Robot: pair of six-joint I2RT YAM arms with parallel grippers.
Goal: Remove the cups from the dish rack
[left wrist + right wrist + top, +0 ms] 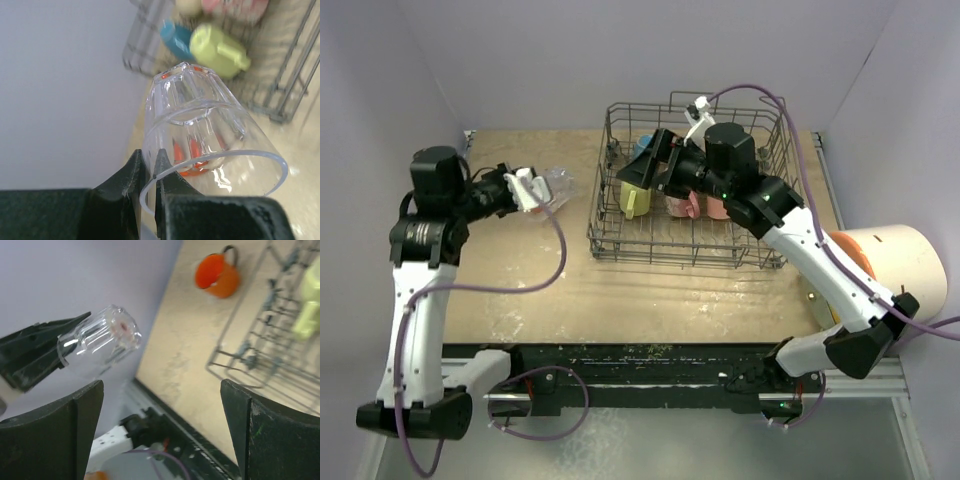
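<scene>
The sideways glass should go onto the bare tabletop (506,229) beside the orange mug next. My left gripper should go down there, tilt down to stand the glass upright, and then let go of it.
My left gripper (147,157) is shut on the rim of a clear glass (200,130), which it holds on its side above the table, left of the dish rack (690,255). The wall of the glass (558,185) is pinched between the two fingers. My right gripper (162,405) stands wide open with nothing between its fingers, over the rack's left end (640,170) and apart from the glass (100,340). In the rack lie a yellow-green mug (632,198), a blue cup (645,145) and pink cups (682,205). An orange mug (217,275) stands on the table outside the rack.
A big white cylinder with an orange end (890,260) lies at the right edge, beside my right arm. Walls close off the back and both sides. The rack's tall wire sides (250,355) rise between the two grippers.
</scene>
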